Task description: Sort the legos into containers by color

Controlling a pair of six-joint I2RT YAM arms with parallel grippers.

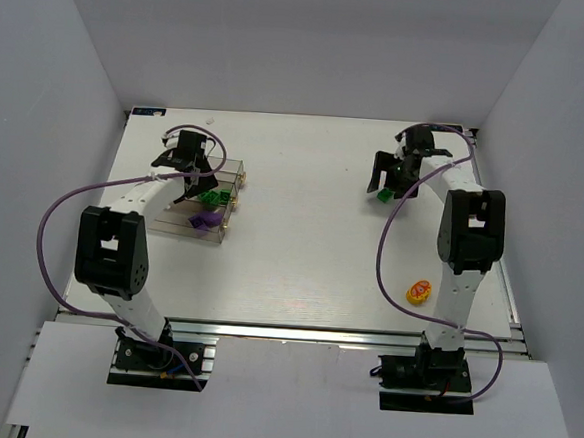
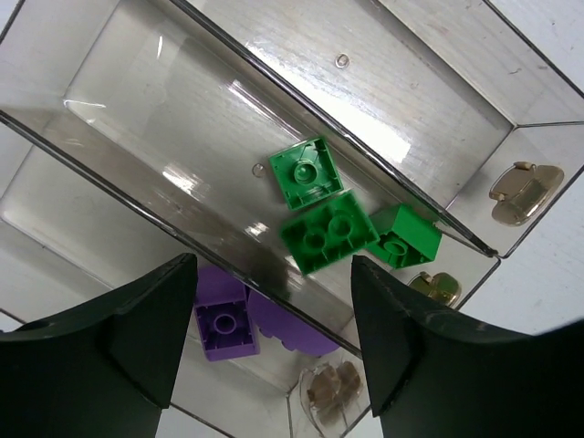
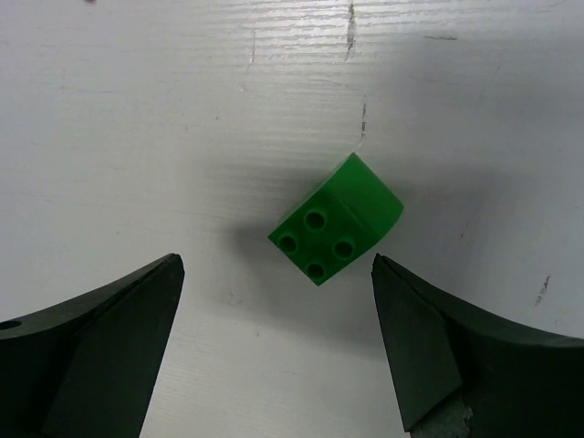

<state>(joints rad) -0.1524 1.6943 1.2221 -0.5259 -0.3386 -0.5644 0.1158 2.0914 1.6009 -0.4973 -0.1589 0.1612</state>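
My right gripper lowers around its studded end and closes next, since the green lego sits below the open fingers with the gap spanning it.
The containers are three joined clear boxes at the left. In the left wrist view the middle box holds three green legos, and the nearer box holds two purple legos. My left gripper hovers open and empty over these boxes. Another green lego lies on the table at the far right. My right gripper is open just above it, one finger on each side and not touching. A small yellow-orange piece lies near the right arm's base.
White walls enclose the table on three sides. Brass-coloured clasps sit on the outer ends of the boxes. Purple cables loop beside both arms.
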